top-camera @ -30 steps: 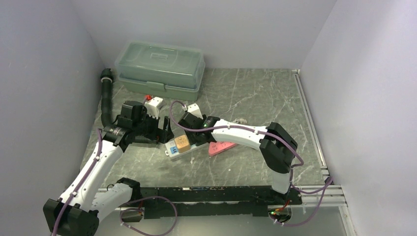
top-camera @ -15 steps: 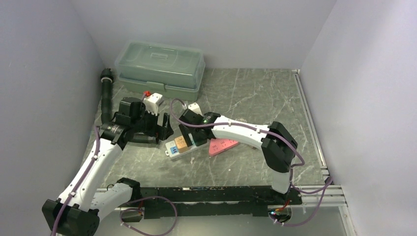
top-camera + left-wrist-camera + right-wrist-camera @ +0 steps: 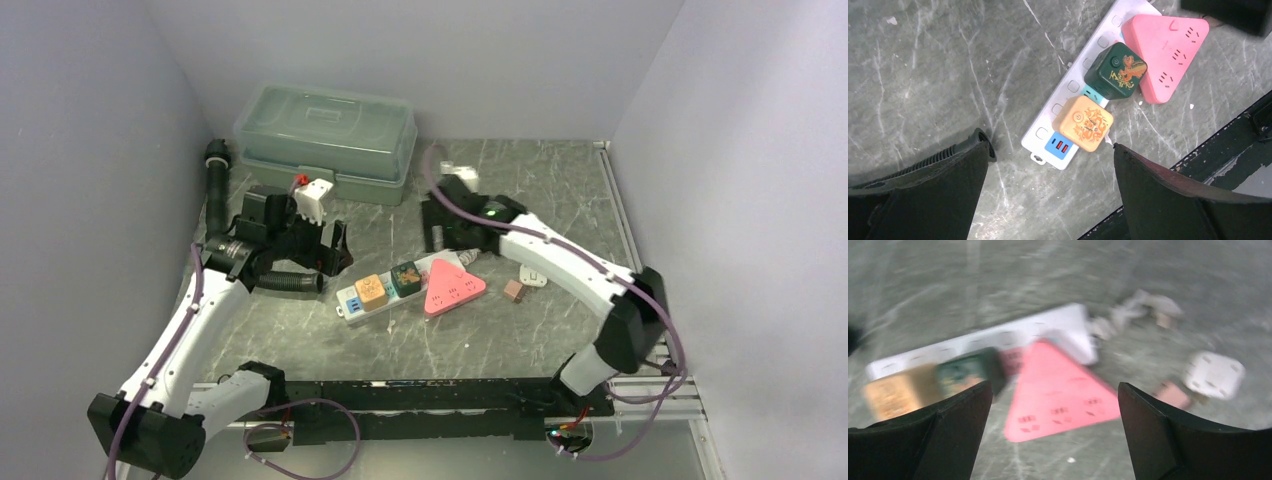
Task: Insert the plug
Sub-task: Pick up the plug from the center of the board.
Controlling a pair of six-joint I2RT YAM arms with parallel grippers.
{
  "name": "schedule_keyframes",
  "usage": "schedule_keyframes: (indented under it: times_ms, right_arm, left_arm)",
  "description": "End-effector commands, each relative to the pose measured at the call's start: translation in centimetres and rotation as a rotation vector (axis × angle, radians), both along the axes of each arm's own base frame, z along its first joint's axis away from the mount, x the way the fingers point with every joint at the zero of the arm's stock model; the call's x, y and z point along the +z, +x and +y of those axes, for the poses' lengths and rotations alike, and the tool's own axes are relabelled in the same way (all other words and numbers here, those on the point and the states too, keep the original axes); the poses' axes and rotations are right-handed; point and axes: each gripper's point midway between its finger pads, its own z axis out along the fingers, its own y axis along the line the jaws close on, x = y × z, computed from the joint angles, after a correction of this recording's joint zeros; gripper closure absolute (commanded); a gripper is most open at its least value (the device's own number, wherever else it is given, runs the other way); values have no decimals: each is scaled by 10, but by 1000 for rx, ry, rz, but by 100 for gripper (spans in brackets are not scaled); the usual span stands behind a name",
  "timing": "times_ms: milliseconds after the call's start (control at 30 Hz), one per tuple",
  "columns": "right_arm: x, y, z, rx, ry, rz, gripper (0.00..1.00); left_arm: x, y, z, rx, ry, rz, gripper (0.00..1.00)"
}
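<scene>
My right gripper moves to the right in the top view, back and down onto the brown block (image 3: pixel 514 291) next, since that block lies loose outside the power strip (image 3: pixel 350 303).
A white power strip (image 3: pixel 350 303) lies on the grey marble table. An orange cube plug (image 3: pixel 371 290) and a dark green cube plug (image 3: pixel 405 278) sit in it side by side, and a pink triangular adapter (image 3: pixel 452 288) covers its right end. My left gripper (image 3: pixel 330 250) hovers open just left of the strip. In its wrist view, the orange plug (image 3: pixel 1083 123), green plug (image 3: pixel 1115 70) and pink adapter (image 3: pixel 1168 49) lie ahead. My right gripper (image 3: pixel 452 243) hangs open behind the strip, holding nothing. Its blurred wrist view shows the pink adapter (image 3: pixel 1058 395) between the fingers.
A green translucent lidded box (image 3: pixel 325 130) stands at the back left. A black corrugated hose (image 3: pixel 215 195) runs along the left wall. My white left wrist camera is in front of the box. A small white plug (image 3: pixel 532 275) and a brown block (image 3: pixel 514 291) lie right of the pink adapter.
My right gripper has opened and pulled back and to the right, away from the strip. The green plug now shows seated in it. The left arm has drawn back slightly.
</scene>
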Motion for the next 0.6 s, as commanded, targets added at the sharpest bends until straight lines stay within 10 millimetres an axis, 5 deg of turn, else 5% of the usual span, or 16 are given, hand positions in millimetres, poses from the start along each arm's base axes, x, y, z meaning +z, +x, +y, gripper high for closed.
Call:
schedule_keyframes:
  times_ms: [0, 100, 200, 400, 567]
  right_arm:
    - [-29, -5, -110, -327, -43, 106, 1]
    - [-58, -22, -157, -463, -70, 169, 4]
    - [-79, -36, -182, -548, -100, 195, 9]
    - [-116, -46, -197, -610, -130, 239, 18]
    - [-127, -35, -195, -630, -97, 217, 24]
  left_arm:
    - [17, 13, 2, -38, 45, -45, 1]
    - [18, 15, 3, -60, 69, -32, 1]
    - [22, 16, 1, -86, 78, -31, 1]
    - [30, 19, -1, -105, 77, -35, 1]
    - [34, 15, -1, -114, 76, -38, 1]
